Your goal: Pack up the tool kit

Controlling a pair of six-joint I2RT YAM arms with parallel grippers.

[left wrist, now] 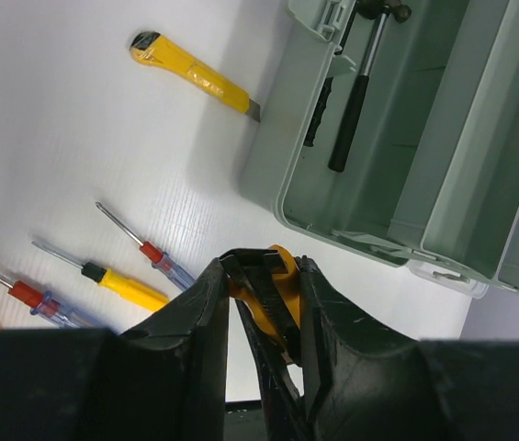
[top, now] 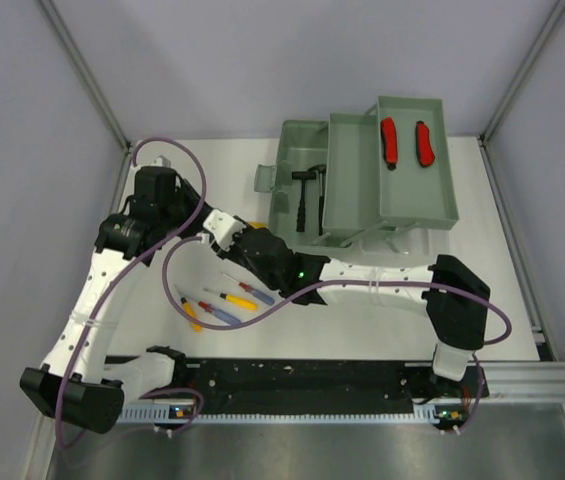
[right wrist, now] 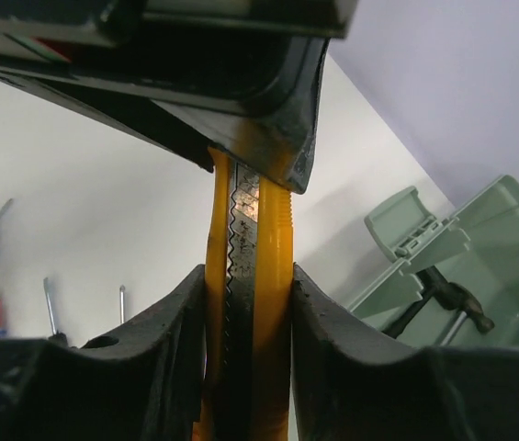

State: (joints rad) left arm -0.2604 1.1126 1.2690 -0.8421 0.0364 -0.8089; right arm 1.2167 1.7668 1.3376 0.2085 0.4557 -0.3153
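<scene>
The robot's right gripper will move outward and to the right in the top view, into the gap between the red-handled tools, to release there, because that gap is empty.
A yellow-handled tool with a serrated metal blade [right wrist: 273, 239] is held above the table between both grippers. My right gripper [right wrist: 248, 276] is shut on its lower part. My left gripper [left wrist: 261, 266] is shut on its other end, where yellow and black parts [left wrist: 283, 268] show between the fingers. In the top view the two grippers meet left of the toolbox, left [top: 224, 232] and right [top: 254, 250]. The open green toolbox [top: 307, 135] holds a black hammer [top: 312, 192]. Its raised tray holds two red-handled tools [top: 389, 142].
Several screwdrivers with blue or yellow handles [top: 232, 298] lie on the white table below the grippers, also in the left wrist view [left wrist: 121, 285]. A yellow utility knife [left wrist: 195, 75] lies against the toolbox's outer wall [left wrist: 282, 138]. Grey walls enclose the table.
</scene>
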